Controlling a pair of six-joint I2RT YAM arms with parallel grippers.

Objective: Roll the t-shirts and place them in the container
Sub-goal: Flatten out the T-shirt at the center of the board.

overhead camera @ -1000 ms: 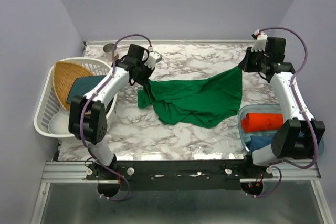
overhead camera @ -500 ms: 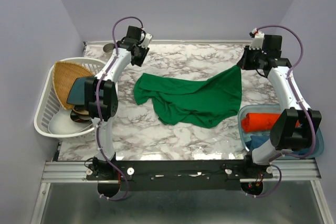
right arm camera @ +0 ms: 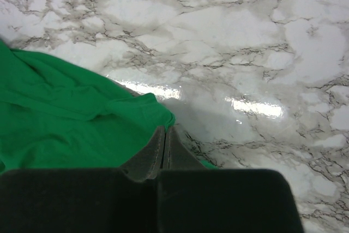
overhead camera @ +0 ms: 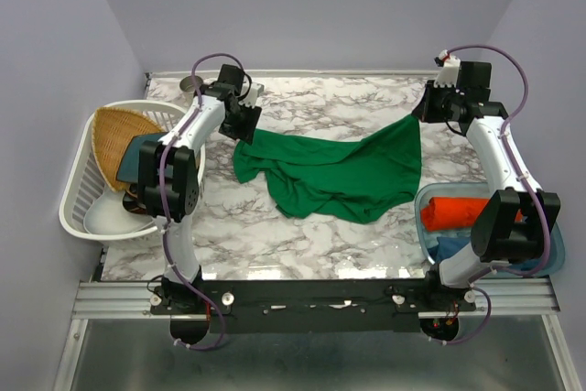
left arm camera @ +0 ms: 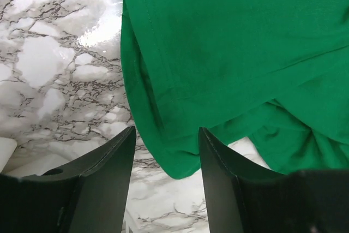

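I will next lower my open left gripper onto the green t-shirt's sleeve edge (overhead camera: 244,146) (left arm camera: 166,136) below and close it there, because my right gripper holds the t-shirt's other end.
A bright green t-shirt (overhead camera: 339,171) lies crumpled across the middle of the marble table (overhead camera: 302,226). My left gripper (overhead camera: 244,124) hovers open over its left end. In the left wrist view a sleeve edge of the green t-shirt (left arm camera: 229,53) lies on the table below the gap of the left gripper (left arm camera: 166,135), untouched. My right gripper (overhead camera: 423,114) is shut on the shirt's far right corner. In the right wrist view the right gripper (right arm camera: 165,128) pinches the green cloth (right arm camera: 65,118), which is lifted slightly. An orange-red roll (overhead camera: 462,211) and a blue roll (overhead camera: 453,249) lie in the bin.
A pale blue bin (overhead camera: 419,203) holding the rolls stands at the right front. On the left, a white basket (overhead camera: 78,194) holds a wicker tray (overhead camera: 119,130), a dark teal plate (overhead camera: 145,151) and white dishes. A metal can (overhead camera: 189,85) stands at the back left.
My left gripper has opened and let go of the shirt's left end, which dropped flat. It swung to the back, then came back down over that end. The right gripper barely moved.
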